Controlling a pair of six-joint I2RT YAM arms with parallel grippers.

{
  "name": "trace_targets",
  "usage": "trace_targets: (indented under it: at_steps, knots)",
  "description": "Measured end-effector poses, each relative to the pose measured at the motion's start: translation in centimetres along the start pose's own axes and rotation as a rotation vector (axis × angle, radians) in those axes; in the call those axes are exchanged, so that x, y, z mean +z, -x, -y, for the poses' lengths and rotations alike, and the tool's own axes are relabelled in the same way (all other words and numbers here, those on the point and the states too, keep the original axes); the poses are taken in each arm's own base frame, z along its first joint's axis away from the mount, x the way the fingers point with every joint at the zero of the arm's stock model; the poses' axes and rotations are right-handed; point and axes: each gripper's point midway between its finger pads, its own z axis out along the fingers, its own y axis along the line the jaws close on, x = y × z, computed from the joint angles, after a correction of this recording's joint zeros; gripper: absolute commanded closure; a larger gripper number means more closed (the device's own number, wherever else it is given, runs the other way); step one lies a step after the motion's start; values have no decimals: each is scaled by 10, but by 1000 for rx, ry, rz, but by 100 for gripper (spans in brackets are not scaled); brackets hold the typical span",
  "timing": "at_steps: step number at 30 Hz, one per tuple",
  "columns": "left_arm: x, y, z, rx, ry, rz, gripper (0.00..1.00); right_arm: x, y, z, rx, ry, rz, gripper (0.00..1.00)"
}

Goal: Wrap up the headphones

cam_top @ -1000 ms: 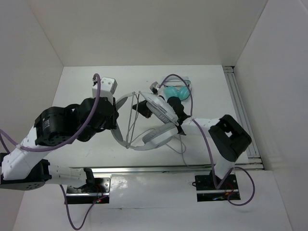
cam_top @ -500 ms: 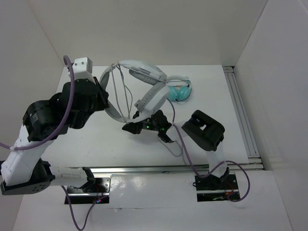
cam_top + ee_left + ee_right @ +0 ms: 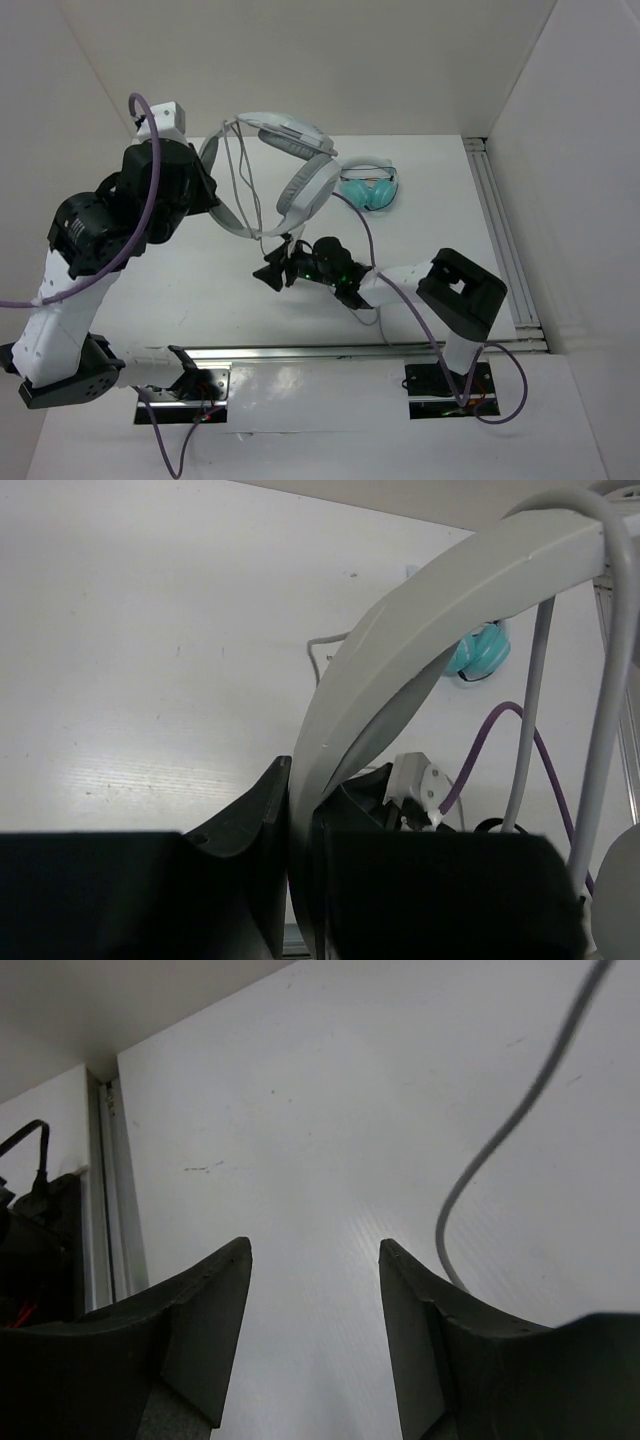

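My right gripper turns its open fingers outward and toward the right in the wrist view onto the hanging cable next, since that part of the cable runs outside them.
The white headphones (image 3: 292,150) hang in the air over the back middle of the table. My left gripper (image 3: 212,196) is shut on their wide headband (image 3: 420,630), which runs up to the right between the jaws (image 3: 300,772). The thin pale cable (image 3: 244,190) loops down from the headband and also shows in the left wrist view (image 3: 528,710). My right gripper (image 3: 272,272) is open and empty, low over the table below the headphones. In the right wrist view (image 3: 315,1250) only a stretch of cable (image 3: 510,1130) lies to the right of it.
Small teal headphones (image 3: 369,188) lie on the table at the back right, also in the left wrist view (image 3: 478,650). A metal rail (image 3: 505,240) runs along the table's right edge. White walls enclose three sides.
My left arm has lifted the headphones further up and towards the back left. My right gripper has left the headphones and moved forward and left, low over the table.
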Motion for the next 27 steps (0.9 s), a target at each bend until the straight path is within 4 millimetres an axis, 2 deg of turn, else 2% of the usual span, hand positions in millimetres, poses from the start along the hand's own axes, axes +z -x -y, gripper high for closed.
trace_targets:
  at_steps: [2, 9, 12, 14, 16, 17, 18, 22, 24, 27]
  knots:
    - [-3, 1, -2, -8, -11, -2, 100, 2, 5, 2, -31, -20, 9, 39]
    - [-17, 8, 1, -38, -78, -1, 100, 5, -23, 58, -53, -213, -64, 36]
    - [-19, 7, 3, -41, -97, -7, 100, 9, -31, 72, -61, -253, -99, 36]
    - [-20, 7, 4, -39, -103, -12, 100, 17, -31, 77, -67, -254, -112, 41]
    - [-19, 7, 3, -32, -104, -13, 100, 25, -28, 79, -77, -253, -106, 57]
    - [-19, 7, 3, -27, -104, -12, 100, 27, -27, 81, -80, -254, -105, 82]
    - [-19, 7, 2, -26, -102, -12, 100, 28, -29, 84, -82, -255, -107, 94]
    - [-18, 9, -2, -27, -84, -6, 100, 20, -42, 97, -46, -279, -126, 100]
    - [-15, 10, -9, -32, -55, -1, 100, 7, -56, 103, -28, -298, -148, 100]
    - [-6, 2, -28, -14, 32, -21, 100, -17, -73, 105, -5, -330, -174, 100]
